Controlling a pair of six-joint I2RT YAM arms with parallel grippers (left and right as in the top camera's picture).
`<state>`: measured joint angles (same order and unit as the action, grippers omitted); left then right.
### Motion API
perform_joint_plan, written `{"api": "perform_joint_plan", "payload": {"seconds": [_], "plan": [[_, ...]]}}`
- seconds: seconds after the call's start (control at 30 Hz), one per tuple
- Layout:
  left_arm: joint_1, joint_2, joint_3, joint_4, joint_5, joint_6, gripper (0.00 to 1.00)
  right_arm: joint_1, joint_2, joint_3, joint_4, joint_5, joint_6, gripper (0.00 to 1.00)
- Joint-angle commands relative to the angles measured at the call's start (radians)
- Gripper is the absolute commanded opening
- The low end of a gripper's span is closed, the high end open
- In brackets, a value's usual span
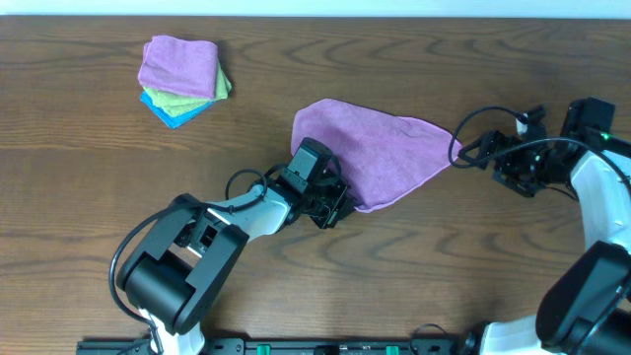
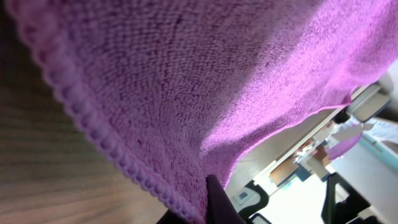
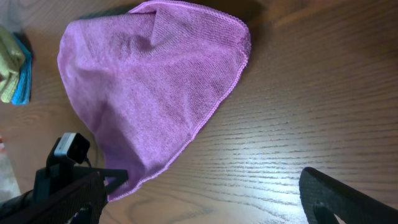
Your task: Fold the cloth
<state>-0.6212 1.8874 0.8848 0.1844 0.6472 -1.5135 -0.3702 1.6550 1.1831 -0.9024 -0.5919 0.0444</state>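
Observation:
My left gripper is holding the other end of that hem, so my right gripper will move down and to the left in the overhead view to close on the cloth's free corner (image 1: pixel 451 151) (image 3: pixel 241 51).
The purple cloth (image 1: pixel 380 156) lies spread in a rough triangle on the wooden table, and it also shows in the right wrist view (image 3: pixel 143 93). My left gripper (image 1: pixel 333 205) is at the cloth's lower left edge. It is shut on the hem, which fills the left wrist view (image 2: pixel 186 93) with a dark finger (image 2: pixel 217 202) against it. My right gripper (image 1: pixel 471 150) is just off the cloth's right corner, open and empty over bare wood (image 3: pixel 205 202).
A stack of folded cloths (image 1: pixel 183 79), purple over green and blue, sits at the far left of the table, and its edge shows in the right wrist view (image 3: pixel 13 65). The left arm's black body (image 3: pixel 65 186) is beside the cloth's tip.

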Motion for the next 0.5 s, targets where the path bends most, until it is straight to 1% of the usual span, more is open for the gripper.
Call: {"api": "perform_joint_plan", "payload": {"seconds": [0.0, 0.17, 0.27, 0.47], "plan": [[0.024, 0.013, -0.001, 0.001, 0.058, 0.099, 0.06, -0.008, 0.0, -0.004, 0.01, -0.004, -0.002, 0.99], [0.065, 0.013, -0.001, 0.0, 0.148, 0.159, 0.06, 0.0, 0.0, -0.051, 0.127, -0.003, 0.009, 0.99], [0.071, 0.013, -0.001, 0.0, 0.173, 0.183, 0.06, 0.019, 0.002, -0.113, 0.233, -0.005, 0.055, 0.99], [0.08, 0.013, 0.0, -0.001, 0.221, 0.223, 0.06, 0.072, 0.051, -0.219, 0.457, -0.019, 0.163, 0.94]]}}
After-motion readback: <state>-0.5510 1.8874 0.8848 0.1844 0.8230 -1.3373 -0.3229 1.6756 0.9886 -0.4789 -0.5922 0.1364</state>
